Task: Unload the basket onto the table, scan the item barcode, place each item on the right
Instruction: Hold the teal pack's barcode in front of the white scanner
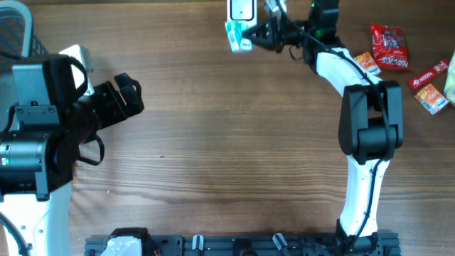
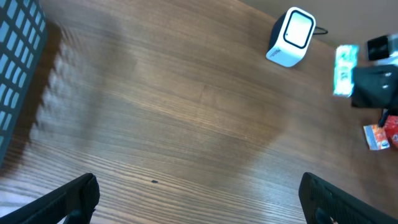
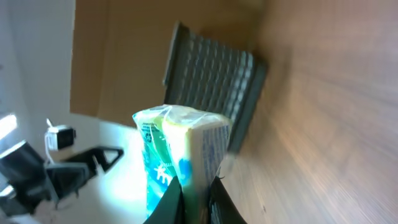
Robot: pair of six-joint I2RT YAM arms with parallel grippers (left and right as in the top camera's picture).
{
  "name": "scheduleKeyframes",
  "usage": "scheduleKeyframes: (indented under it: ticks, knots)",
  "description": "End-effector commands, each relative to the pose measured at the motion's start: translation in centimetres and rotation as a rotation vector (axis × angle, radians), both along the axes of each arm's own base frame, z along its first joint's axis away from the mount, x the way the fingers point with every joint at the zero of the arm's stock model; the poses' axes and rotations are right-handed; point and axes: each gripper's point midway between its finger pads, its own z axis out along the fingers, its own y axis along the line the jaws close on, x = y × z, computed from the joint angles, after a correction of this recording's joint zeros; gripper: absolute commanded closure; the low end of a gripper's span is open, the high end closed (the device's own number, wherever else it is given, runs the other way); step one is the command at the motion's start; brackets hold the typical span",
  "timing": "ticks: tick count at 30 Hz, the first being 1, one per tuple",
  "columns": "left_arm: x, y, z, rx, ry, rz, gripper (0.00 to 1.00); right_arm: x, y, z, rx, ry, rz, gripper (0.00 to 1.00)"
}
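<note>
Next, my right gripper needs to move over the scanner (image 1: 242,8), right in the overhead view, then down beside the red bag to release the packet where snack packs lie.
A green and white packet (image 1: 238,37), the item, hangs pinched in my right gripper (image 1: 252,35), which is shut on it at the far middle of the table. The packet sits just below a white box scanner (image 1: 242,8). In the right wrist view the packet (image 3: 180,149) stands up from the two dark fingertips of the right gripper (image 3: 196,200). The left wrist view shows the scanner (image 2: 291,37) and, to its right, the packet (image 2: 345,70). My left gripper (image 1: 131,96) is at the left, wide open and holding nothing (image 2: 199,199).
Several snack packs lie at the far right: a red bag (image 1: 389,46) and orange bars (image 1: 430,96). A grey mesh basket (image 1: 14,28) stands at the far left corner, and shows in the wrist views (image 2: 18,68) (image 3: 211,81).
</note>
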Motion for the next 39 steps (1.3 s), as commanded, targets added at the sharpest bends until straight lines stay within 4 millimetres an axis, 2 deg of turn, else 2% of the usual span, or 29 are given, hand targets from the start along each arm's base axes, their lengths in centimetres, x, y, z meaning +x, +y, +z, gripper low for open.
scheduleKeyframes:
  ticks: [1,4,8,10,12,13,14,16,19,22,24,26,30,33,39]
  knots:
    - [0.1,0.3,0.0,0.001,-0.001,0.02,0.0,2.5,-0.9,0.5,0.015,0.084,-0.122,0.95]
    - [0.1,0.3,0.0,0.001,-0.001,0.02,0.0,3.2,-2.5,-0.5,-0.007,0.067,-0.16,0.95]
    - [0.1,0.3,0.0,0.001,-0.001,0.02,0.0,3.4,-4.2,-3.6,-0.105,0.109,-0.228,0.95]
    - [0.1,0.3,0.0,0.001,-0.001,0.02,0.0,2.9,-6.4,-8.2,-0.362,0.205,-0.379,0.95]
    - [0.1,0.3,0.0,0.001,-0.001,0.02,0.0,1.6,-8.7,-10.8,-0.59,0.234,-0.456,0.95]
    - [0.1,0.3,0.0,0.001,-0.001,0.02,0.0,0.6,-9.6,-11.3,-0.69,0.228,-0.467,0.95]
    - [0.1,0.3,0.0,0.001,-0.001,0.02,0.0,-0.2,-10.0,-11.3,-0.751,0.208,-0.455,0.95]
    - [0.1,0.3,0.0,0.001,-0.001,0.02,0.0,-2.1,-10.3,-10.0,-0.801,0.167,-0.402,0.95]
    - [0.1,0.3,0.0,0.001,-0.001,0.02,0.0,-3.7,-11.2,-9.1,-0.885,0.136,-0.383,0.95]
    - [0.1,0.3,0.0,0.001,-0.001,0.02,0.0,-4.2,-15.8,-10.1,-1.255,0.099,-0.512,0.95]
    - [0.1,0.3,0.0,0.001,-0.001,0.02,0.0,-3.8,-17.3,-10.4,-1.431,0.02,-0.542,0.95]
    - [0.1,0.3,0.0,0.001,-0.001,0.02,0.0,-3.8,-17.3,-10.3,-1.537,-0.043,-0.543,0.95]
    - [0.1,0.3,0.0,0.001,-0.001,0.02,0.0,-2.4,-15.7,-9.1,-1.645,-0.215,-0.577,0.95]
    - [0.1,0.3,0.0,0.001,-0.001,0.02,0.0,-0.2,-13.6,-7.1,-1.683,-0.395,-0.651,0.95]
    - [0.1,0.3,0.0,0.001,-0.001,0.02,0.0,3.7,-7.3,-1.8,-1.628,-0.806,-0.725,0.95]
